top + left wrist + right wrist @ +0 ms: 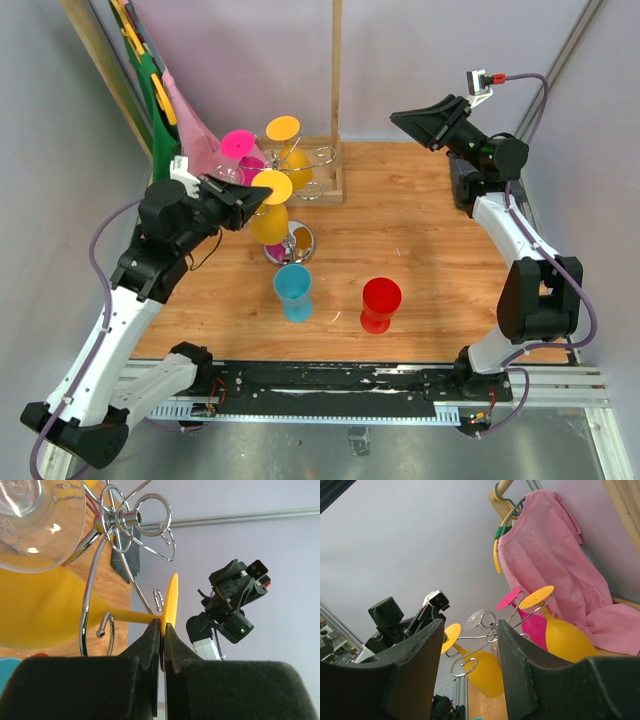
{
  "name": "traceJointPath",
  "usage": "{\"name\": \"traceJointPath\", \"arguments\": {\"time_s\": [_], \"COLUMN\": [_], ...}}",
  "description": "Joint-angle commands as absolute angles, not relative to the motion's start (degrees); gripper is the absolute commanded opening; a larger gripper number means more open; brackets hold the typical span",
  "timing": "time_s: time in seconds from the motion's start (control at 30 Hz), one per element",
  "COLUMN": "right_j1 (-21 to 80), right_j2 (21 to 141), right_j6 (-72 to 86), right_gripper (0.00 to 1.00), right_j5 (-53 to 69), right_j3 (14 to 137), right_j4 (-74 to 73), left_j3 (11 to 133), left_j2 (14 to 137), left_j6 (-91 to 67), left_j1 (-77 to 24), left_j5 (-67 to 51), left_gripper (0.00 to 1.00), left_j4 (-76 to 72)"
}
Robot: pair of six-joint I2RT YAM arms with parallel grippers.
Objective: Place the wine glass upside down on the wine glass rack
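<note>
My left gripper lowers the yellow foot (171, 600) onto the rack's curled wire arm (108, 623) below it and lets go next, since the foot still stands clear above.
My left gripper (262, 196) is shut on the flat foot of a yellow wine glass (270, 222), which it holds bowl down with its stem just beside a curled arm of the silver wire rack (290, 243). In the left wrist view the fingers (150, 640) pinch the yellow foot (171, 600) and the stem lies just beyond a wire hook (95, 625), not yet in it. Another yellow glass (290, 150), a pink one (240, 150) and a clear one (35, 525) hang on the rack too. My right gripper (408, 120) is open and empty, raised at the far right.
A blue glass (294, 290) and a red glass (380, 303) stand upright on the wooden table (420, 260) in front of the rack. A wooden frame with an upright post (336, 90) and a pink cloth (195, 130) on hangers stand behind it.
</note>
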State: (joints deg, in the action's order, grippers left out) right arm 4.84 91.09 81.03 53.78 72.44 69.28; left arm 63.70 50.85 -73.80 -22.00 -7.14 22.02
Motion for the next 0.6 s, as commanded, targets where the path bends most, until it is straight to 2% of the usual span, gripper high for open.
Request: {"name": "traceJointPath", "arguments": {"time_s": [0.0,0.57], "right_j1": [3.9,3.9], "right_j2": [91.4,91.1], "right_j6": [81.6,81.8], "right_gripper": [0.49,0.49], "right_j5": [53.9,53.9], "right_j3": [73.0,72.7], "right_j4": [73.0,73.4], "left_j3": [62.5,60.9], "left_j2": [50.0,51.1], "left_j6": [-74.4,-74.7], "left_j1": [-22.4,-22.4], "left_j5": [-5.8,-3.8], "left_gripper": [0.00,0.00], "left_j4": [21.0,18.1]}}
